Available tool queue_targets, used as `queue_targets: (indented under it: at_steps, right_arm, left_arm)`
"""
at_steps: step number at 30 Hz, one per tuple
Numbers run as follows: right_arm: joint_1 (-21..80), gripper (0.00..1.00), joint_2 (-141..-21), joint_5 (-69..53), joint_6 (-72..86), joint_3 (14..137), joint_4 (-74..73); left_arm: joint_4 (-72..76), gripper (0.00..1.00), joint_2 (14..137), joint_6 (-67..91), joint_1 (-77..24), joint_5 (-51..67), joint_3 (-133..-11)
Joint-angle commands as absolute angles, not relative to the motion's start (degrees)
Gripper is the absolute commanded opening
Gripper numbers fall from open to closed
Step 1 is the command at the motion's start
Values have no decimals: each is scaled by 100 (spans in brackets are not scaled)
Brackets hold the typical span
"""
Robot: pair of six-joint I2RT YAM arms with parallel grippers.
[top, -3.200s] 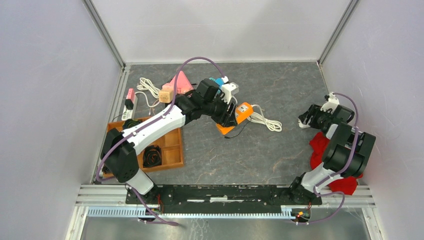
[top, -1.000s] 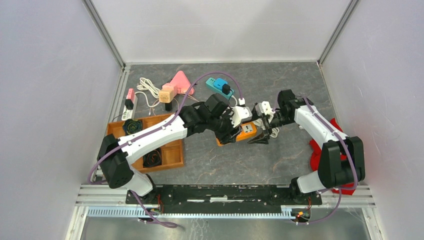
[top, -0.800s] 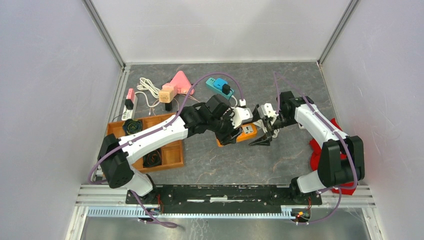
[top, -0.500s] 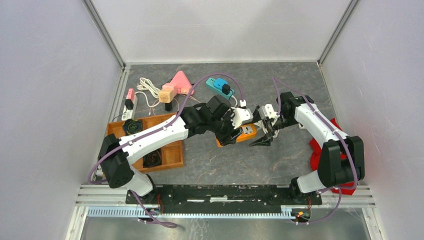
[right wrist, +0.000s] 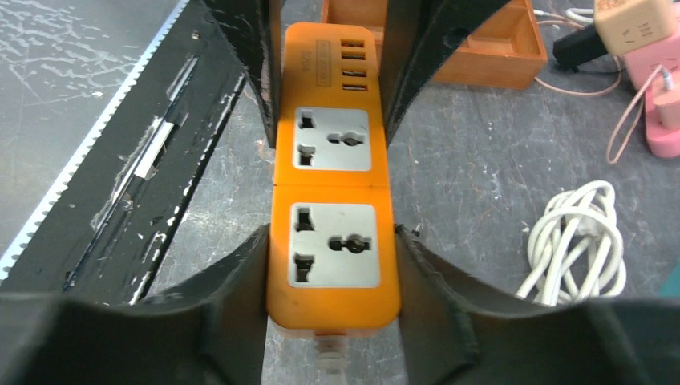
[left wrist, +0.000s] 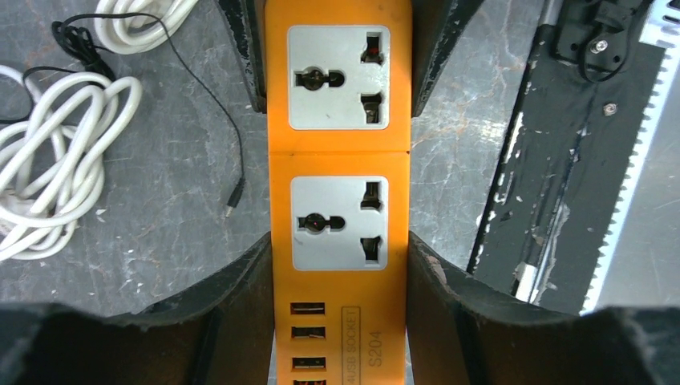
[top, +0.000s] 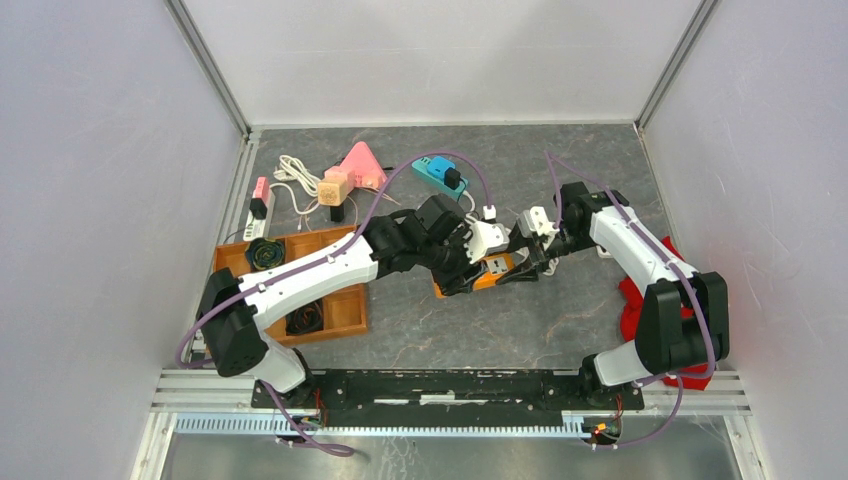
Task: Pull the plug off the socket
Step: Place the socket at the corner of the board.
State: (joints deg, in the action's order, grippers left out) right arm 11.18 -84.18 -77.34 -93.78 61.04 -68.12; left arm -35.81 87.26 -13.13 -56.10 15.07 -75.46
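The table's far corner beyond the red cloth is outward of my right gripper. My right gripper should lift the orange power strip (top: 490, 268), carry it outward, lower it and let go of it at that corner.
An orange power strip (top: 490, 268) is held up over mid table, and both its grey sockets are empty in the left wrist view (left wrist: 337, 160) and the right wrist view (right wrist: 333, 192). My left gripper (top: 468, 270) is shut on its USB end (left wrist: 338, 257). My right gripper (top: 516, 262) is shut on the opposite, cable end (right wrist: 333, 249). Each wrist view shows the other gripper's fingers (left wrist: 240, 48) (right wrist: 248, 48) at the strip's far end. A teal power strip (top: 432, 166) at the back carries a black plug (top: 453, 181).
A white cable coil (right wrist: 577, 241) (left wrist: 48, 160) and a thin black wire (left wrist: 200, 88) lie beside the orange strip. A wooden tray (top: 345, 300) sits at the left. A pink wedge (top: 362, 162), a beige cube (top: 333, 187) and a white cord (top: 292, 170) lie behind. A red cloth (top: 636, 290) is at the right.
My right arm has swung in from the right side, hovered open over the orange strip's cable end, then closed on it. The left gripper has kept its hold.
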Motion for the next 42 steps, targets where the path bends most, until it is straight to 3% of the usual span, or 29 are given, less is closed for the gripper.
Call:
queue_targets:
  at_steps: [1,5,7,10,16,31,39,42]
  right_arm:
    - [1134,32,-8411,-7771,-9310,6330,-6864]
    - [1132,11,-8422,-7727,-9300,6357,-6839]
    - [1134,6,-8420,-7695,-9290,6365,-6842]
    - [1126,1,-8412,-7665,-9286,6377,-6813]
    - [1104,0,-8451,-7476,-9149,6391,-6676]
    - [81,0,-7918,-7381,-8463,6600,-6297]
    - [-448,0,-7140,-6917,-5182,6581,-3383]
    - [-474,0,-7169,-6244,-4507,7174,-2811]
  left_arm:
    - [-3454,2,8684,-1599,-5606,1400,-7738]
    - [-3452,6,8665,-1558,-5605,1249,-7745]
    - [-3425,21,8639,-1511,-5605,1141,-7739]
    - [-3392,54,8578,-1469,-5607,1088,-7700]
    - [-3236,98,8314,-1439,-5603,811,-7528]
    - [-2722,100,7223,-1318,-5548,19,-7493]
    - [-1318,100,6607,-660,-5005,154,-7357]
    - [-1255,100,6857,-447,-4639,332,-7627]
